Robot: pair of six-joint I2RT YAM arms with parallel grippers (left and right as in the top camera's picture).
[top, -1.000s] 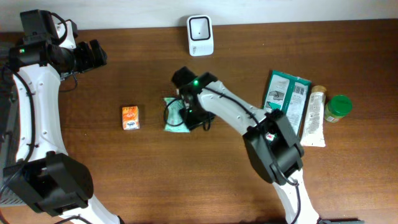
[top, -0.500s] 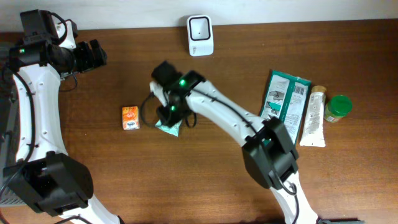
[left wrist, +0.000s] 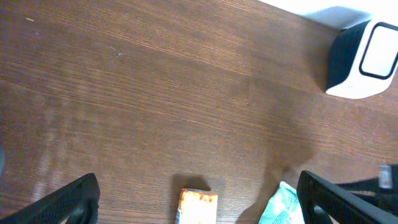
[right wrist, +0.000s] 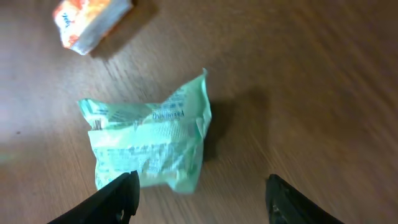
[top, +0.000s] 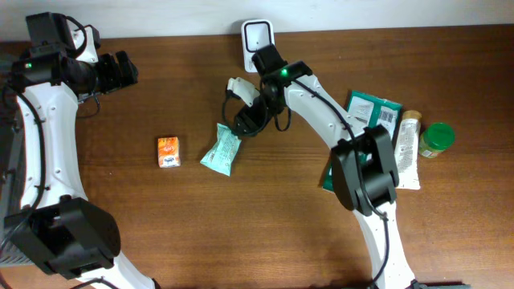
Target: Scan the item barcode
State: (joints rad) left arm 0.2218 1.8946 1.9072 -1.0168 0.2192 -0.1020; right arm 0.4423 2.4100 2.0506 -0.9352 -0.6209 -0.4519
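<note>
I will next lower my right gripper and shift it to the left in the overhead view onto the packet's upper end (top: 228,136) (right wrist: 185,140), which lies off-centre toward one finger.
The item, a mint-green packet (top: 221,150) (right wrist: 149,140) (left wrist: 280,210), lies flat on the wooden table, below and left of the white barcode scanner (top: 258,34) (left wrist: 360,59) at the back edge. My right gripper (top: 246,120) (right wrist: 202,202) hovers open just up and right of the packet, holding nothing, with the packet's near edge by its left finger (right wrist: 118,199). My left gripper (top: 120,71) (left wrist: 198,185) hangs wide open and empty at the far left, high over the table.
A small orange box (top: 168,152) (left wrist: 198,207) (right wrist: 90,18) lies left of the packet. At the right sit a dark green pack (top: 365,124), a white tube (top: 408,148) and a green-lidded jar (top: 438,138).
My right gripper carried the packet leftward, then opened and let it go. It has drawn back up toward the scanner, leaving the packet on the table. The left arm stayed still.
</note>
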